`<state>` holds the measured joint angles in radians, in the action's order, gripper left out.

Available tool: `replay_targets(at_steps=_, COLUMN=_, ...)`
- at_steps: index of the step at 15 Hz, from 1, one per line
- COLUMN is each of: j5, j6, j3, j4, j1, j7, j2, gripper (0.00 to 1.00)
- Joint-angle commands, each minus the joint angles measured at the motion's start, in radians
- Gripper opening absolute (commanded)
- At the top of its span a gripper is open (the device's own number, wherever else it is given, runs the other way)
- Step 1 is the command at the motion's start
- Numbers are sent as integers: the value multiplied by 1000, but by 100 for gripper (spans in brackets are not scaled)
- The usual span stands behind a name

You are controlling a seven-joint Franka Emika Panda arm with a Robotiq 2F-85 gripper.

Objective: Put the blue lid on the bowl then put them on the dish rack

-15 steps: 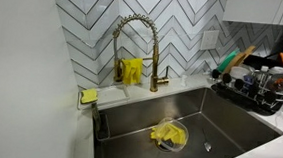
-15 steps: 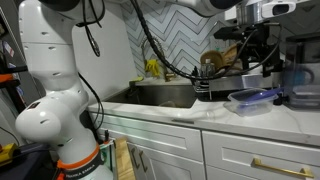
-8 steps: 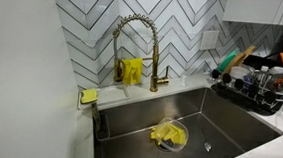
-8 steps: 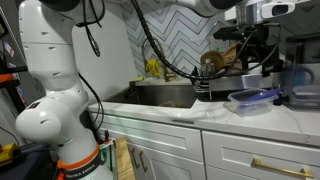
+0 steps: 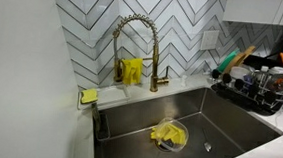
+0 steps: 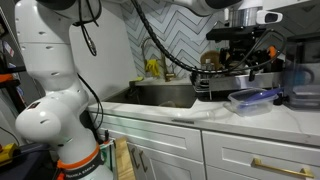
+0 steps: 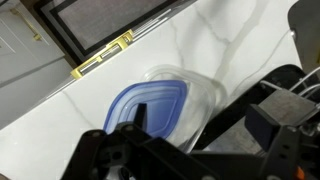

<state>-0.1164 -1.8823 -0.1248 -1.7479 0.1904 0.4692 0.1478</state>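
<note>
The blue lid lies crooked and leaves the bowl's rim bare, so next my gripper needs to turn and lower onto its edge by the dish rack (image 5: 249, 94).
The blue lid (image 7: 148, 106) lies on top of a clear plastic bowl (image 7: 203, 96) on the white marble counter. In an exterior view the lid (image 6: 252, 95) and bowl (image 6: 247, 102) sit near the counter's front edge. My gripper (image 6: 243, 62) hangs just above them, open and empty. In the wrist view its dark fingers (image 7: 205, 125) straddle the bowl's near side. The black wire dish rack (image 5: 249, 94), loaded with dishes and orange-handled utensils, stands to the right of the sink.
A steel sink basin (image 5: 218, 125) holds a clear bowl with a yellow cloth (image 5: 168, 136). A gold faucet (image 5: 134, 38) rises behind it. A yellow sponge (image 5: 88, 95) lies at the sink's left corner. A dark framed opening (image 7: 100, 25) borders the counter.
In the exterior view that shows the arm, my gripper has turned at the wrist above the bowl and now looks wider. Lid, bowl and rack have not moved.
</note>
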Motion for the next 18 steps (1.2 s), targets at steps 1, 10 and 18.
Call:
replay_targets(at_steps=1, j5=1, j6=3, j3=1, j4=-4, j1=1, j7=17, j2=-3, gripper=100)
replay_targets(at_steps=10, j5=-16, j6=6, j3=38, j4=-134, j1=-5, j7=393, j2=-22, gripper=100)
replay_targets(at_steps=18, j5=-31, j6=-208, j3=41, j4=-248, j1=-8, j7=604, j2=-47, gripper=100)
